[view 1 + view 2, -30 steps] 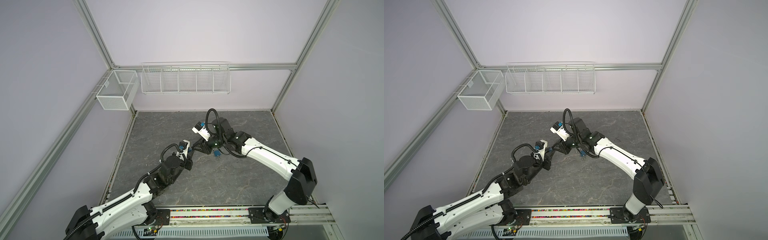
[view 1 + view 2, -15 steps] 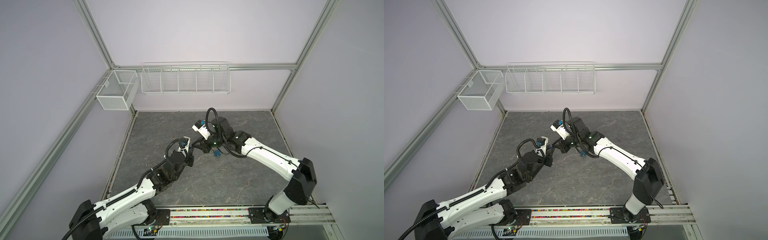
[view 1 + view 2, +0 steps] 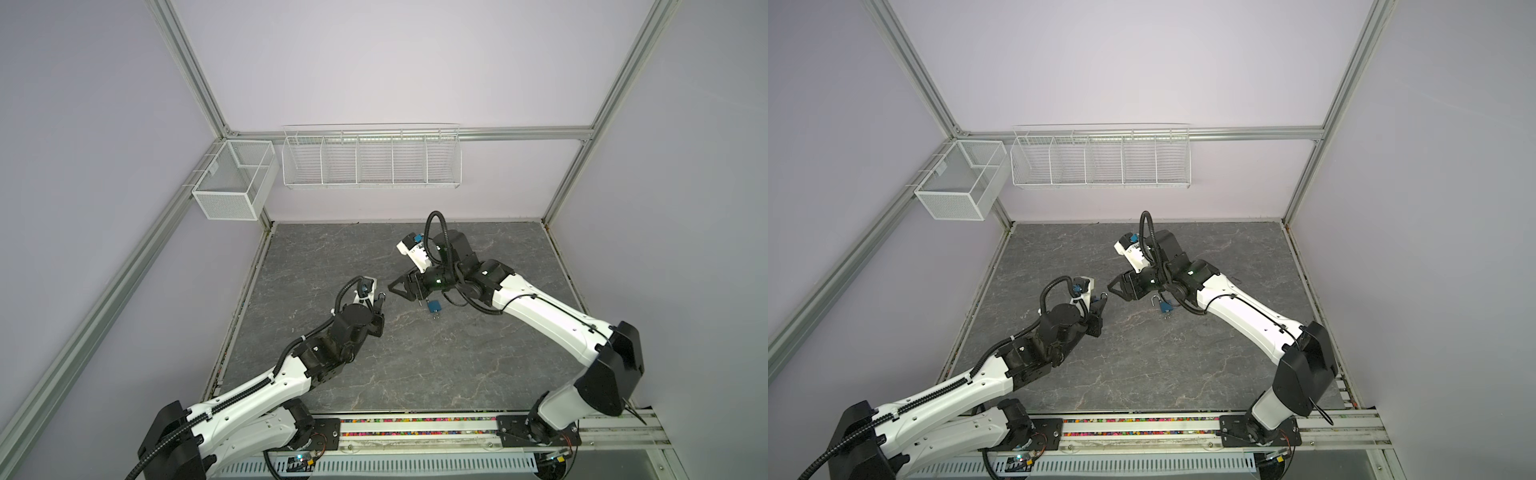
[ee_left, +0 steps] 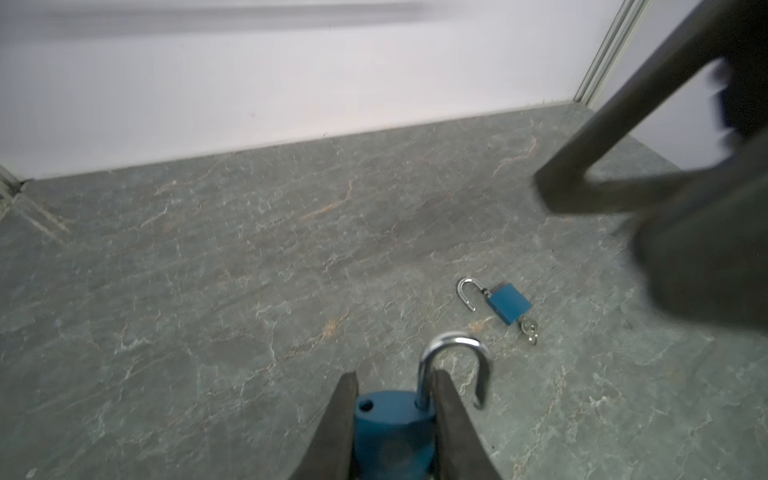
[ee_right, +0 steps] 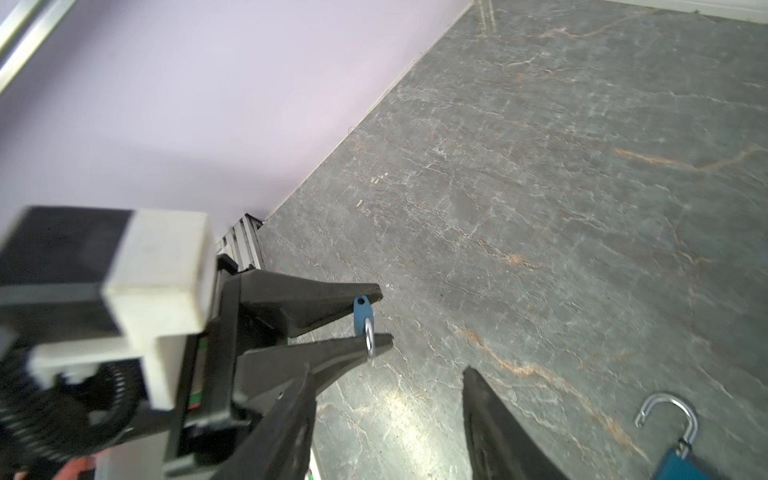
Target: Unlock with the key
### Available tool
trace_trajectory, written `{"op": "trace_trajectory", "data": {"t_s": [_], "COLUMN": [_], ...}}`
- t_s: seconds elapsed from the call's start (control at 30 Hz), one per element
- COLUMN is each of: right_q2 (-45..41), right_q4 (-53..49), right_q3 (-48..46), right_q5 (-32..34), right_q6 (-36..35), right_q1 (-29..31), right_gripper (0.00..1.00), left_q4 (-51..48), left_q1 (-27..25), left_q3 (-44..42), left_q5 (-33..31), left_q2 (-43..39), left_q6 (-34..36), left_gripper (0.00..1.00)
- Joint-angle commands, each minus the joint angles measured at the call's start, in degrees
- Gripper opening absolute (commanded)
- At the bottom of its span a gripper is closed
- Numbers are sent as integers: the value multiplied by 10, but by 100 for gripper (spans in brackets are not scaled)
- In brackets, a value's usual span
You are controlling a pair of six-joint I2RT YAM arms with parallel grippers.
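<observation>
The bare tabletop (image 3: 390, 323) (image 4: 390, 376) beside the second padlock lies below, so my left gripper will tilt, lower and release its padlock there next.
My left gripper (image 4: 395, 376) is shut on the body of a blue padlock (image 4: 388, 419). Its silver shackle (image 4: 455, 345) stands swung open, and its underside is hidden. The same held padlock (image 5: 363, 309) shows in the right wrist view, and my left gripper (image 3: 380, 297) (image 3: 1102, 297) appears in both top views. My right gripper (image 5: 386, 372) (image 3: 392, 286) (image 3: 1109, 286) is open and empty, a short way from the left one. A second blue padlock (image 4: 509, 305) (image 3: 434, 306) (image 3: 1165, 308) lies on the table below the right wrist, shackle open, with a key (image 4: 530, 330) in its base.
The grey marbled table (image 3: 415, 365) is walled on three sides. A white wire rack (image 3: 372, 160) hangs on the back wall and a mesh box (image 3: 235, 185) on the left frame. The arms' rail (image 3: 415, 428) runs along the front edge.
The two grippers met at the held padlock a second ago. The right gripper has since opened and drawn back empty, leaving a gap.
</observation>
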Motion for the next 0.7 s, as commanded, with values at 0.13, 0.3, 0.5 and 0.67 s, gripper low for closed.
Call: {"op": "trace_trajectory", "data": {"t_s": [0.13, 0.3, 0.5, 0.67], "right_q2": [-60, -87, -98, -104], "right_q4": [16, 29, 32, 39], "right_q3": [-116, -186, -237, -262], "right_q5": [11, 54, 105, 113], "right_q6": [90, 137, 167, 173], "right_q1": [-43, -52, -57, -66], "right_gripper": [63, 68, 75, 78], "left_q4": [-147, -231, -277, -274], "left_q1": [32, 37, 47, 47], "left_q3": [78, 150, 220, 238], "left_q5": [78, 67, 117, 130], "left_q2": [133, 252, 378, 426], "left_q6": [-102, -154, -171, -174], "left_gripper": [0, 0, 0, 0]}}
